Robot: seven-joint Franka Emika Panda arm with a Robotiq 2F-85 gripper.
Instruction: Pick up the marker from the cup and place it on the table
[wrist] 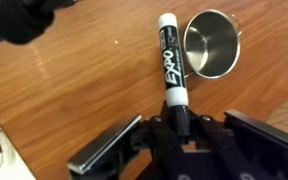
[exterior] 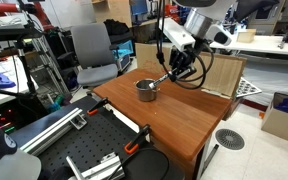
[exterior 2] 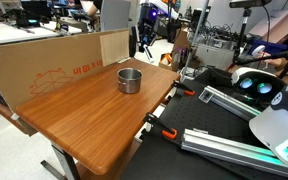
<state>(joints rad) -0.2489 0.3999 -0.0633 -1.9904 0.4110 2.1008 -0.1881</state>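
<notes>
I need to bring my gripper down and away from the cup (exterior: 147, 90) and let go of the marker flat on the bare tabletop below, because that spot is clear of the cup.
My gripper (wrist: 181, 122) is shut on one end of the marker (wrist: 170, 58), a black stick with white ends and an EXPO label. The marker points out from the jaws over the reddish-brown table (wrist: 64, 90), just left of the cup (wrist: 212, 45). The shiny metal cup stands upright and looks empty. In an exterior view the gripper (exterior: 178, 67) hangs above the table (exterior: 184, 115), and the marker (exterior: 162, 79) slants down toward the cup (exterior: 147, 90). The cup (exterior 2: 130, 80) stands on the table (exterior 2: 84, 125) near its far edge.
A cardboard sheet (exterior 2: 54, 60) (exterior: 224, 75) stands along one table edge and shows again behind the gripper. A grey office chair (exterior: 92, 50) is beyond the table. A black perforated bench (exterior: 94, 150) with orange clamps (exterior 2: 164, 133) adjoins the table.
</notes>
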